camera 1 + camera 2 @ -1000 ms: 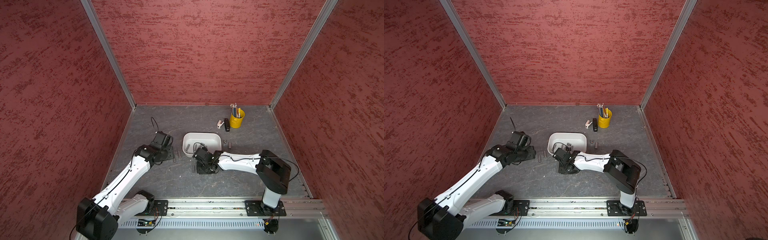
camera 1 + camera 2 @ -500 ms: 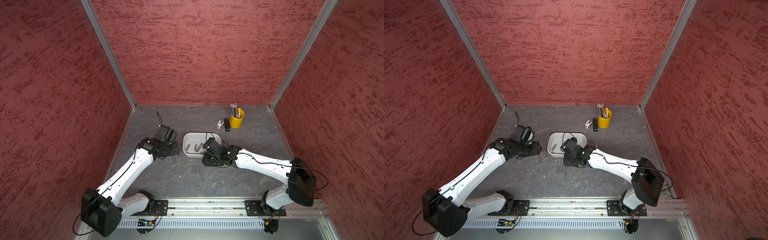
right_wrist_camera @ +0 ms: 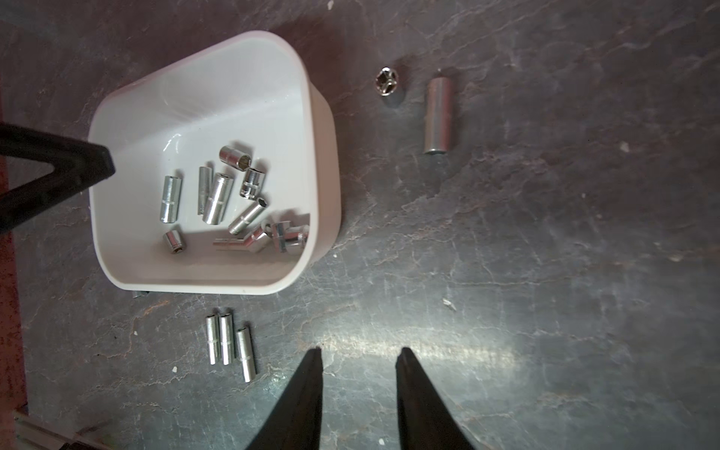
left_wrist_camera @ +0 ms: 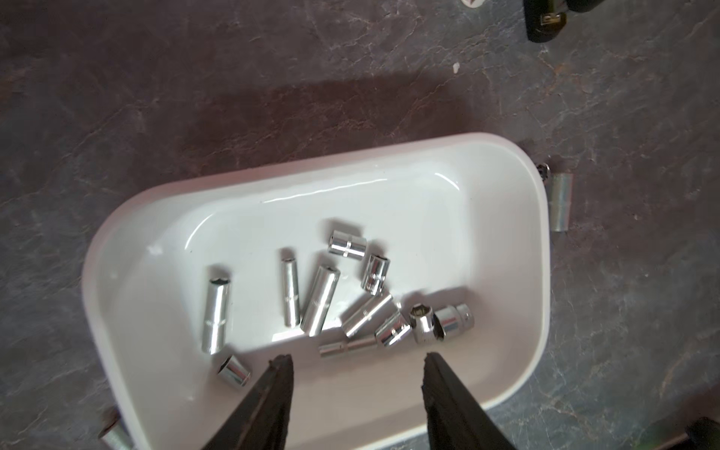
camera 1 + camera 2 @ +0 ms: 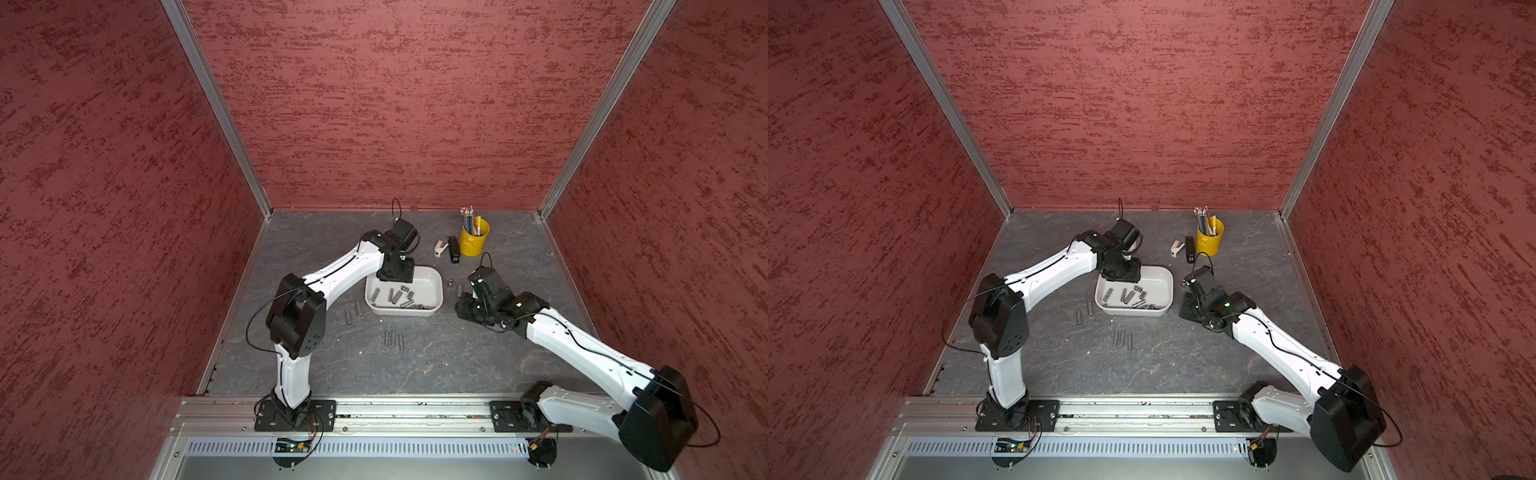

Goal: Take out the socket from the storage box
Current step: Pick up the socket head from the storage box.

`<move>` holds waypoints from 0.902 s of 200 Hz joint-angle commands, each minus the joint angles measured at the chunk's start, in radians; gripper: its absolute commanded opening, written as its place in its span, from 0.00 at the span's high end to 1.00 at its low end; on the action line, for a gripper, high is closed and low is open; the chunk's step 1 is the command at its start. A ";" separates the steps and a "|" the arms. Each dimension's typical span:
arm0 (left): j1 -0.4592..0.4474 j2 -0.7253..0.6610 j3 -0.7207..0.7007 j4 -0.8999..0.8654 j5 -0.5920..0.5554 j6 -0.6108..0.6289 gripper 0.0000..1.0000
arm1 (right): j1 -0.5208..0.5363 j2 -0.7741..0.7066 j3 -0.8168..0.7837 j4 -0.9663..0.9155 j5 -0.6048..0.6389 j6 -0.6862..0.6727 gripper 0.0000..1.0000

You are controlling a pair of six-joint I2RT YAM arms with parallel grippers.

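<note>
My left gripper will next lower its open fingers over the short socket nearest the box's far side below it, where the bare bottom of the box leaves room for the fingers.
The storage box is a shallow white tub in the middle of the table, seen in both top views. Several chrome sockets lie loose on its floor, mostly toward the front half. My left gripper hangs open over the box's far left corner, with nothing between its fingers. One left finger shows at the box rim in the right wrist view. My right gripper is open and empty above bare table, right of the box.
Three sockets lie side by side in front of the box and two to its left. A long and a short socket lie to its right. A yellow pencil bucket and a black stapler stand at the back.
My left gripper has swung from left of the box to over its far left corner. My right gripper has pulled away from the box's front to its right side.
</note>
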 commanded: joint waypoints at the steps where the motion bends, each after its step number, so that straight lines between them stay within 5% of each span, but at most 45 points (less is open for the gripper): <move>1: -0.012 0.057 0.070 -0.045 -0.011 -0.106 0.43 | -0.032 -0.021 -0.024 -0.006 -0.035 -0.033 0.64; 79: -0.028 0.206 0.106 -0.048 -0.045 -0.381 0.45 | -0.052 0.006 -0.041 0.030 -0.091 -0.062 0.64; 180: -0.015 0.292 0.108 0.035 -0.017 -0.442 0.48 | -0.056 0.065 -0.043 0.069 -0.156 -0.089 0.64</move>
